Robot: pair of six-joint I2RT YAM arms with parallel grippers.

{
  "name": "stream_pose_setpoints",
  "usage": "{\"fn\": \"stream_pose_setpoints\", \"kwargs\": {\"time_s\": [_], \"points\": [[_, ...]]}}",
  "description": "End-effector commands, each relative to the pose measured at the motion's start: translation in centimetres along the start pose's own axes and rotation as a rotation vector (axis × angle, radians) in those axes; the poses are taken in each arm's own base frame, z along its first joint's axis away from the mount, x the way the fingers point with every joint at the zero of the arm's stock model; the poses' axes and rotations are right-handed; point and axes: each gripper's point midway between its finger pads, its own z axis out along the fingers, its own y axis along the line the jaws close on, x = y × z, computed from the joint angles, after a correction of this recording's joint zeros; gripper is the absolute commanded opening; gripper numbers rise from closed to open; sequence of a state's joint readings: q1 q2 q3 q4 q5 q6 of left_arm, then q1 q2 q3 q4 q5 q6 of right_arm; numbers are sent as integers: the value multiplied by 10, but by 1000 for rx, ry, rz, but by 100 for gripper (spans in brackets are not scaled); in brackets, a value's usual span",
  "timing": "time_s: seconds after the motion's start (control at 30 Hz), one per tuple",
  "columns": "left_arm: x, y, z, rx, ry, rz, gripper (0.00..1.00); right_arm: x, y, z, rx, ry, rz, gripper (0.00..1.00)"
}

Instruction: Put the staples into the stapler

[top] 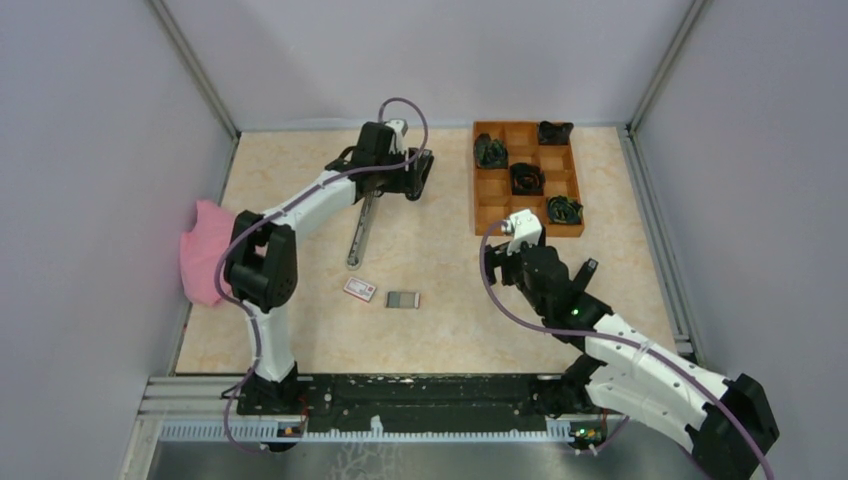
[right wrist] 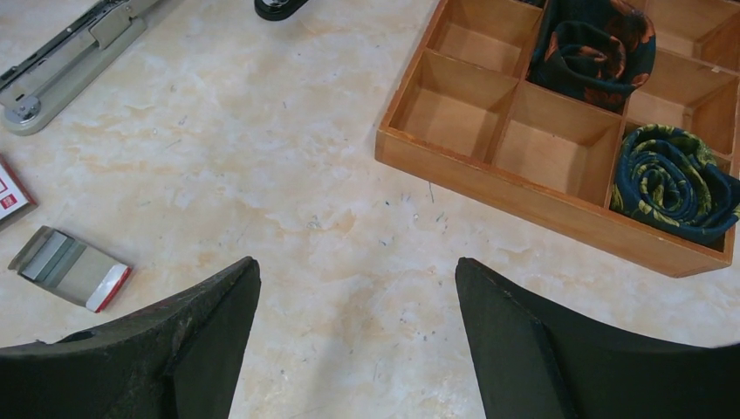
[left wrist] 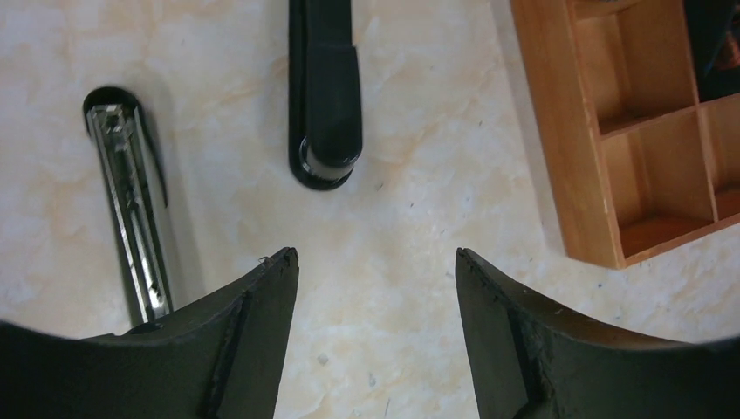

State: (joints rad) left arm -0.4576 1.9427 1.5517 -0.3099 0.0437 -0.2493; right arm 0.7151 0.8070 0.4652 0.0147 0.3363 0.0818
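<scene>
My left gripper lowers its open fingers astride the rounded near end [top: 413,195] [left wrist: 333,140] next, which points between them. The black stapler lies below the gripper.
Two staplers lie on the table. One's silver magazine rail [top: 360,232] shows in the left wrist view [left wrist: 131,201] and the right wrist view [right wrist: 70,52]. The second, black stapler lies just to the right of the rail [left wrist: 325,96]. The staples, a flat grey block [top: 402,299] with a white-and-red end [right wrist: 70,269], lie near the middle, beside the small white-and-red box [top: 360,289] [right wrist: 10,196]. My left gripper [top: 383,180] [left wrist: 375,253] is open and empty above the black stapler. My right gripper [top: 505,260] [right wrist: 356,262] is open and empty, right of the staples.
A wooden compartment tray [top: 478,200] [left wrist: 558,131] [right wrist: 524,196] stands at the back right and holds several rolled dark cloths [right wrist: 672,175]. A pink cloth [top: 205,250] lies at the table's left edge. Grey walls enclose the table.
</scene>
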Motion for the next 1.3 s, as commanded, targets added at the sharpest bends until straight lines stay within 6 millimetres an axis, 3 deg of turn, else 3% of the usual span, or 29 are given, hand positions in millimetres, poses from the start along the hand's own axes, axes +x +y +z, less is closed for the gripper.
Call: {"fn": "stream_pose_setpoints", "kwargs": {"time_s": [0.0,0.27,0.43,0.63,0.73,0.83,1.0,1.27], "points": [[-27,-3,29,-28,-110,49,72,-16,-3,2,20,-40,25,83],[-29,17,73,-122,-152,102,73,-13,-4,2,29,-26,24,83],[-27,15,94,-100,-157,125,72,-12,-4,3,33,-15,20,83],[-27,9,107,-63,-158,135,62,-10,-4,5,36,-3,16,83],[-27,4,107,-40,-155,126,50,-8,-3,6,32,1,19,83],[-26,-3,99,-15,-148,108,29,-8,-1,8,25,0,23,83],[-26,-22,71,43,-166,69,4,-14,6,14,4,-15,53,83],[-27,-41,9,136,-228,-107,0,-19,27,34,-44,-16,182,82]]}}
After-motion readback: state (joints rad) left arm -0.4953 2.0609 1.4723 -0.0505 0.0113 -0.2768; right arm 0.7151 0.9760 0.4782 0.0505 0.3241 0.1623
